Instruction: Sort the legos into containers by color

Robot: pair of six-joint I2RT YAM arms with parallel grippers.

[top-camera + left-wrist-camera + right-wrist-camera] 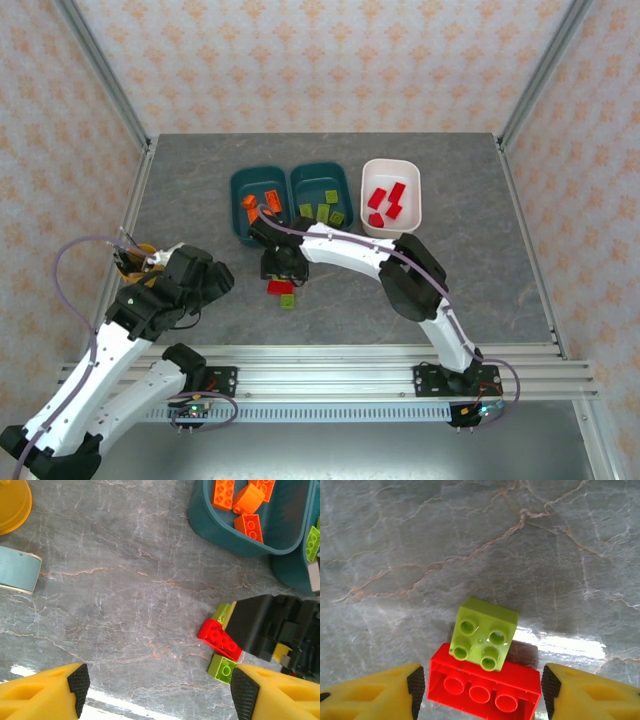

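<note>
My right gripper's open fingers are now on both sides of the red lego, just short of it. My right gripper will next lower and ease outward to straddle the yellow-green lego.
An upturned red lego lies on the table between the fingers of my right gripper. Its jaws are open, with narrow gaps on both sides of the brick. A yellow-green lego rests against the red one. From above, my right gripper hovers over the red lego and a green lego. My left gripper is open over bare table, left of the red lego and green lego. Orange legos fill the left teal container, green ones the middle container, red ones the white container.
A yellow cup and a light-blue tape roll stand at the table's left, beside my left arm. Another green lego peeks out from under the right gripper's black body. Aluminium posts frame the table.
</note>
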